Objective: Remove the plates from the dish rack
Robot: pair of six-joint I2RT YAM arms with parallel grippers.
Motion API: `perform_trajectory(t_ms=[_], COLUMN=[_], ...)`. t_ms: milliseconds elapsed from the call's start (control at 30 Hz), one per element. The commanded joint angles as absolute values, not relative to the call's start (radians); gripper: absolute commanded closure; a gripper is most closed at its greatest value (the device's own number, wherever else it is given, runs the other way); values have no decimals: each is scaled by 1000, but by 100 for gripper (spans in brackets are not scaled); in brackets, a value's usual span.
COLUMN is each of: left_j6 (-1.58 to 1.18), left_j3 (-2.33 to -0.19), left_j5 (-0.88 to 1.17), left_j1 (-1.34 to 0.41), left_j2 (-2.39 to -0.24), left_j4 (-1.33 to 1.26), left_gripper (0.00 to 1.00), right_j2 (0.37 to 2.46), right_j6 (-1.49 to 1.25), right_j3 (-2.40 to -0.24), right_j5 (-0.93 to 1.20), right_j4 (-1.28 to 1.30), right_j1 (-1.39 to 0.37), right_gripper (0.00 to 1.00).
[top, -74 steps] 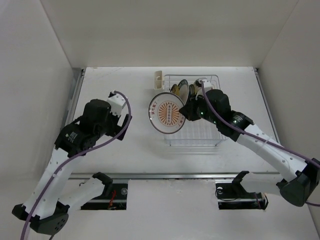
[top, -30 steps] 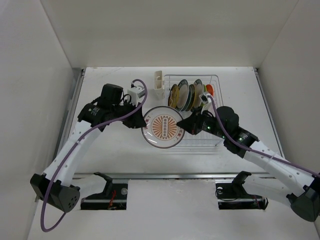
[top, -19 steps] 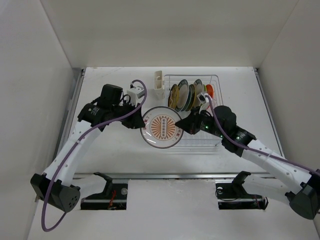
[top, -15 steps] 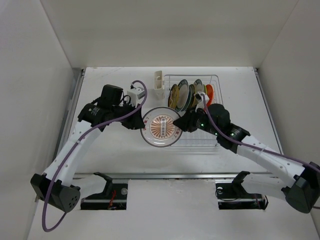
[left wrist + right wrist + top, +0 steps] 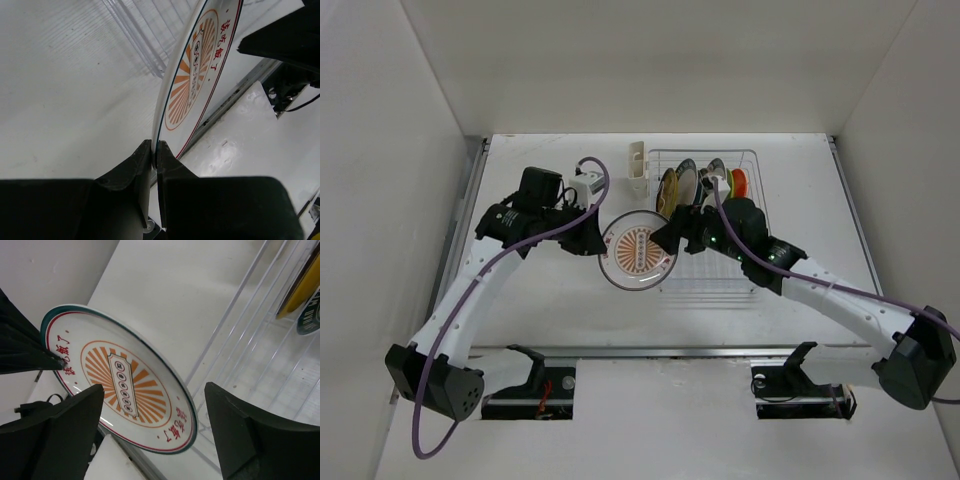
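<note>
My left gripper carries the plate to the empty tabletop away from the dish rack next, then lowers it to release it.
A white plate (image 5: 638, 250) with a dark teal rim and orange sunburst centre hangs just left of the dish rack (image 5: 720, 272). My left gripper (image 5: 599, 243) is shut on its left rim; in the left wrist view the fingers (image 5: 145, 160) pinch the plate's (image 5: 200, 65) edge. My right gripper (image 5: 666, 237) stands open by the plate's right rim. In the right wrist view the plate (image 5: 120, 377) faces the camera below the wide-apart right gripper (image 5: 154, 390), with no finger touching it. Several more plates (image 5: 685, 186) stand upright in the rack's far end.
A small cream cup (image 5: 638, 165) hangs on the rack's far left corner. An orange plate (image 5: 741, 182) stands furthest right in the rack. Rack wires (image 5: 260, 340) and the edges of a yellow plate (image 5: 300, 285) and a teal one (image 5: 310, 320) lie close on the right.
My right gripper has opened and let go of the sunburst plate's right rim. The left gripper has closed on the plate's left rim, and the plate has shifted slightly.
</note>
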State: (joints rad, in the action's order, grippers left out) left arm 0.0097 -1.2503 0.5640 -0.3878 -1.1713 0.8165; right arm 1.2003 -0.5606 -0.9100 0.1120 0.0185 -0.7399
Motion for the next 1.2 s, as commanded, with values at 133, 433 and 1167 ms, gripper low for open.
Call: perform_trajectory(t_ms=[133, 433, 1167], left_j6=[2, -34, -169], left_j3=[-1243, -1198, -1243], left_j5=[551, 332, 676], left_j1=[-333, -244, 198], left_j2=[-1167, -1158, -1811], left_j4=[792, 782, 637], left_gripper=[100, 100, 100], right_j2=[1192, 1152, 1471], right_j6=[-560, -589, -621], right_j3=[-985, -1087, -1450], right_j5=[9, -207, -632], right_j4=[3, 116, 512], right_j1=[-747, -747, -358], right_gripper=[1, 1, 39])
